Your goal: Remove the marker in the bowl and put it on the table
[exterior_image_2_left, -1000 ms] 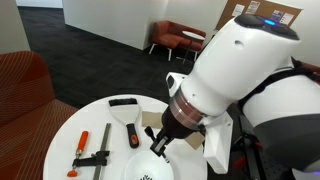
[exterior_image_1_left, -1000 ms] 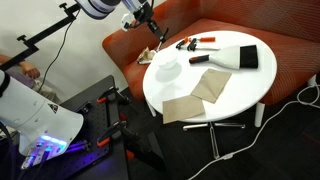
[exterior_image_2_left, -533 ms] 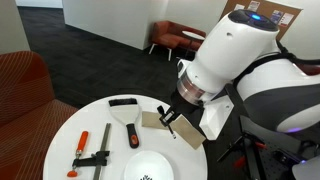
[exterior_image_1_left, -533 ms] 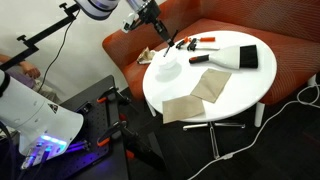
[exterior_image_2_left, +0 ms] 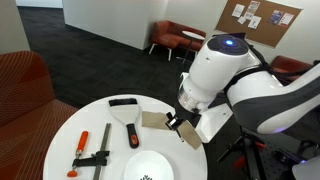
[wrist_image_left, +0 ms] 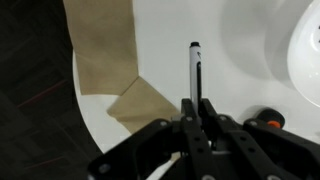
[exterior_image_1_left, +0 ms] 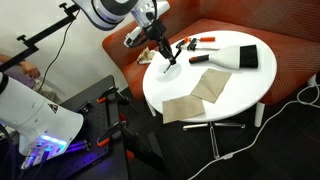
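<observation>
The bare tabletop between the tan cloths and the bowl is clear, so the robot's gripper will next move down toward the cloths and release the marker point(wrist_image_left: 195, 68) there.
My gripper point(wrist_image_left: 198, 106) is shut on the marker point(wrist_image_left: 195, 68), a slim, black-capped white stick that points away from the jaws over the white table point(wrist_image_left: 170, 40). In both exterior views the gripper point(exterior_image_1_left: 165, 50) point(exterior_image_2_left: 172, 122) hangs low over the table, beside the small white bowl point(exterior_image_1_left: 165, 69) point(exterior_image_2_left: 150, 167). The bowl's rim also shows at the right edge of the wrist view point(wrist_image_left: 306, 50). The bowl looks empty. The marker's tip is over bare table between the bowl and the tan cloths point(wrist_image_left: 100, 45).
Tan cloths point(exterior_image_1_left: 200, 92) point(exterior_image_2_left: 155, 120) lie near the table's edge. A black-and-white brush point(exterior_image_1_left: 240, 57) point(exterior_image_2_left: 132, 130) and red-handled tools point(exterior_image_1_left: 203, 42) point(exterior_image_2_left: 92, 150) lie on the table. An orange-red couch point(exterior_image_1_left: 290, 60) curves behind it. Dark carpet lies beyond the table edge point(wrist_image_left: 40, 120).
The gripper has carried the marker away from above the bowl and lower, toward the table surface beside the cloths. The bowl has not moved.
</observation>
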`<state>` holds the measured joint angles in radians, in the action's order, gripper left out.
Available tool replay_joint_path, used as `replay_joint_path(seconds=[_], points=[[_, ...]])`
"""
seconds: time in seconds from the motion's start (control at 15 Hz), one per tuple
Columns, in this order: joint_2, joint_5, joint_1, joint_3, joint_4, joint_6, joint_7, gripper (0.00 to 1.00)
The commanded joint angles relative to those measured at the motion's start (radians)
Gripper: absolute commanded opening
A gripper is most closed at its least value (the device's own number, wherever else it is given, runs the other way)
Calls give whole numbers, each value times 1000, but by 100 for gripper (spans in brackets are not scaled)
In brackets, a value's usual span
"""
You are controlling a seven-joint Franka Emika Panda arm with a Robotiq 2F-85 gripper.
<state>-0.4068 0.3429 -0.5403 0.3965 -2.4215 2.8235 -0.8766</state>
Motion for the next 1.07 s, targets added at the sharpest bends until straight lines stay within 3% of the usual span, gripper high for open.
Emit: replay_joint_path(seconds=[0.0,0.6,1.0], points=[[-60,-22,70,-50,12,-3,-46,3],[-187,-190,225,-172,44,29,40,3],[-222,-269,236,-175,70,11,44,3]])
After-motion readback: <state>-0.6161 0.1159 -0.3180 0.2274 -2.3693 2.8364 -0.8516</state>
